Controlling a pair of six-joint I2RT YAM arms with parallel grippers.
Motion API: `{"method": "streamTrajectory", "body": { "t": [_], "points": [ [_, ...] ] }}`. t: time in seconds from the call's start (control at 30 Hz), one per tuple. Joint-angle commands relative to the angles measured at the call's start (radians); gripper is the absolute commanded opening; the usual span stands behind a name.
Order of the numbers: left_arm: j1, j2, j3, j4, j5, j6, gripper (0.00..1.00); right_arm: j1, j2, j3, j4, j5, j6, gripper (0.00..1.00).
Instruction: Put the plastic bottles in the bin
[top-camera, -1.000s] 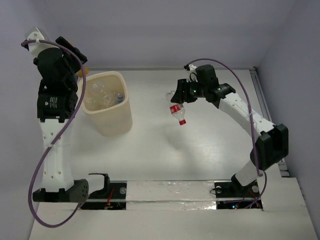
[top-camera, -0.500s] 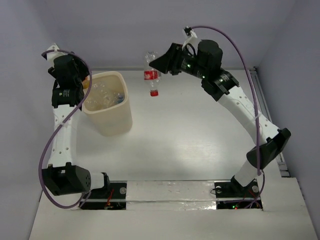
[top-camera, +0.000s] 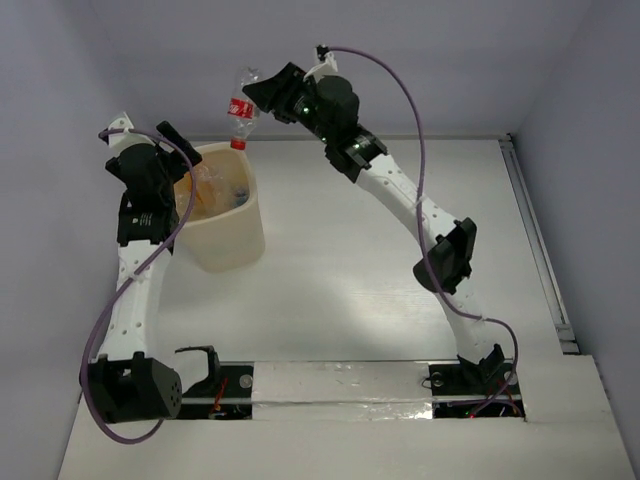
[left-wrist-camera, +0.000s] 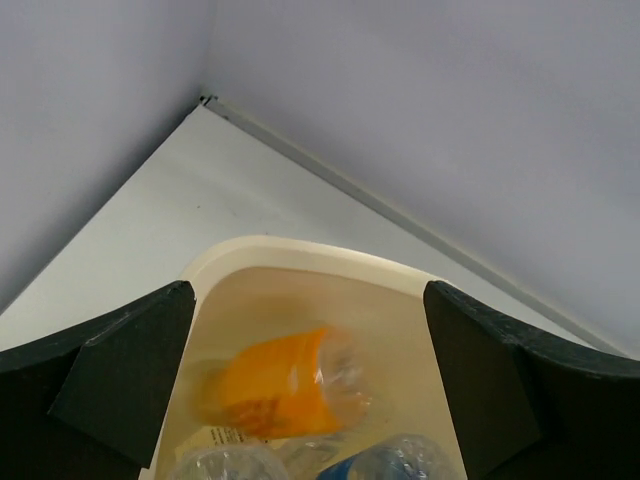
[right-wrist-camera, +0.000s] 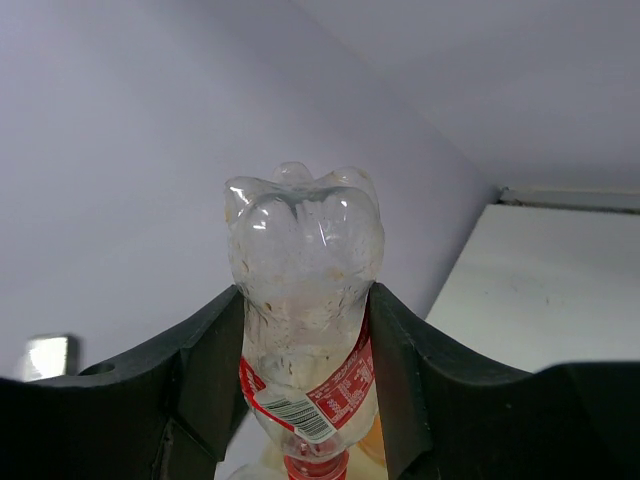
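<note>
My right gripper must next carry the bottle left in the top view and release it over the bin's opening.
The cream bin (top-camera: 232, 243) stands at the back left of the table. A short orange bottle (top-camera: 207, 192) lies inside it on top of several clear bottles (top-camera: 233, 190). My left gripper (top-camera: 165, 145) hangs over the bin's left rim, open and empty. In the left wrist view the orange bottle (left-wrist-camera: 275, 385) lies below my open left gripper (left-wrist-camera: 308, 300), inside the bin (left-wrist-camera: 300, 250). My right gripper (top-camera: 252, 97) is shut on a clear red-labelled bottle (top-camera: 240, 108), held cap down over the bin's far rim. The right wrist view shows that bottle (right-wrist-camera: 305, 250) squeezed in the right gripper (right-wrist-camera: 305, 300).
The back wall rises close behind the bin and the raised right gripper. A metal rail (top-camera: 535, 240) runs along the table's right edge. The right arm (top-camera: 400, 200) stretches diagonally across the table's middle.
My right arm swung left and up, carrying the red-labelled bottle from mid-table to above the bin. My left gripper opened and the orange bottle now lies in the bin.
</note>
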Motion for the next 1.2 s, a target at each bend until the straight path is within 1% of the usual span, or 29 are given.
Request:
{"method": "streamTrajectory", "body": {
  "t": [0.0, 0.07, 0.17, 0.27, 0.37, 0.4, 0.47, 0.5, 0.53, 0.6, 0.7, 0.73, 0.77, 0.8, 0.83, 0.87, 0.9, 0.93, 0.97, 1.0, 1.03, 1.07, 1.1, 1.13, 1.17],
  "points": [
    [-0.003, -0.066, 0.068, 0.022, 0.032, -0.037, 0.99, 0.075, -0.029, 0.020, 0.134, 0.172, -0.040, 0.50],
    [-0.003, -0.080, 0.105, -0.019, 0.046, -0.049, 0.99, 0.098, 0.006, 0.049, 0.104, 0.227, -0.065, 0.51],
    [-0.003, -0.095, 0.187, -0.071, 0.063, -0.072, 0.99, 0.118, 0.047, 0.095, 0.064, 0.247, -0.103, 0.52],
    [-0.003, -0.116, 0.252, -0.107, 0.072, -0.088, 0.99, 0.142, 0.047, 0.062, 0.060, 0.253, -0.171, 0.54],
    [-0.003, -0.130, 0.290, -0.135, 0.097, -0.108, 0.99, 0.179, 0.038, 0.019, -0.002, 0.264, -0.260, 0.60],
    [-0.003, -0.136, 0.301, -0.139, 0.114, -0.117, 0.99, 0.190, 0.023, 0.005, -0.007, 0.264, -0.284, 0.68],
    [-0.003, -0.144, 0.306, -0.145, 0.132, -0.131, 0.99, 0.190, 0.003, -0.033, -0.025, 0.269, -0.294, 0.79],
    [-0.003, -0.149, 0.307, -0.145, 0.146, -0.147, 0.99, 0.190, -0.011, -0.049, -0.021, 0.266, -0.295, 0.89],
    [-0.003, -0.156, 0.309, -0.145, 0.152, -0.155, 0.99, 0.190, -0.032, -0.054, -0.021, 0.267, -0.314, 0.93],
    [-0.003, -0.169, 0.307, -0.139, 0.172, -0.181, 0.99, 0.190, -0.043, -0.023, -0.051, 0.270, -0.335, 0.97],
    [-0.003, -0.193, 0.307, -0.130, 0.186, -0.206, 0.99, 0.190, -0.081, -0.001, -0.108, 0.290, -0.373, 0.98],
    [-0.003, -0.199, 0.310, -0.133, 0.186, -0.221, 0.99, 0.190, -0.106, -0.039, -0.102, 0.299, -0.375, 0.98],
    [-0.003, -0.199, 0.318, -0.147, 0.192, -0.229, 0.99, 0.190, -0.170, -0.069, -0.095, 0.319, -0.377, 0.98],
    [-0.003, -0.199, 0.333, -0.151, 0.225, -0.238, 0.99, 0.190, -0.208, -0.104, -0.081, 0.328, -0.380, 0.97],
    [-0.003, -0.198, 0.339, -0.158, 0.233, -0.261, 0.99, 0.190, -0.248, -0.188, -0.064, 0.338, -0.387, 0.97],
    [-0.003, -0.198, 0.347, -0.168, 0.240, -0.272, 0.99, 0.190, -0.294, -0.231, -0.030, 0.357, -0.393, 0.97],
    [-0.003, -0.196, 0.364, -0.173, 0.250, -0.282, 0.99, 0.190, -0.384, -0.277, -0.016, 0.368, -0.401, 0.95],
    [-0.003, -0.198, 0.370, -0.176, 0.256, -0.302, 0.99, 0.190, -0.434, -0.373, 0.002, 0.384, -0.416, 0.94],
    [-0.003, -0.201, 0.375, -0.175, 0.269, -0.310, 0.99, 0.190, -0.483, -0.427, 0.011, 0.413, -0.424, 0.91],
    [-0.003, -0.205, 0.385, -0.175, 0.295, -0.315, 0.99, 0.190, -0.594, -0.487, 0.019, 0.427, -0.432, 0.80],
    [-0.003, -0.207, 0.392, -0.176, 0.307, -0.318, 0.99, 0.190, -0.656, -0.555, 0.040, 0.442, -0.444, 0.67],
    [-0.003, -0.208, 0.398, -0.199, 0.313, -0.321, 0.99, 0.190, -0.720, -0.706, 0.047, 0.475, -0.447, 0.46],
    [-0.003, -0.212, 0.398, -0.205, 0.331, -0.327, 0.99, 0.190, -0.788, -0.788, 0.056, 0.494, -0.449, 0.12],
    [-0.003, -0.228, 0.390, -0.208, 0.341, -0.327, 0.99, 0.190, -0.925, -0.867, 0.079, 0.515, -0.443, 0.02],
    [-0.003, -0.241, 0.376, -0.202, 0.358, -0.327, 0.99, 0.190, -0.998, -0.946, 0.074, 0.549, -0.435, 0.00]
  ]
}}
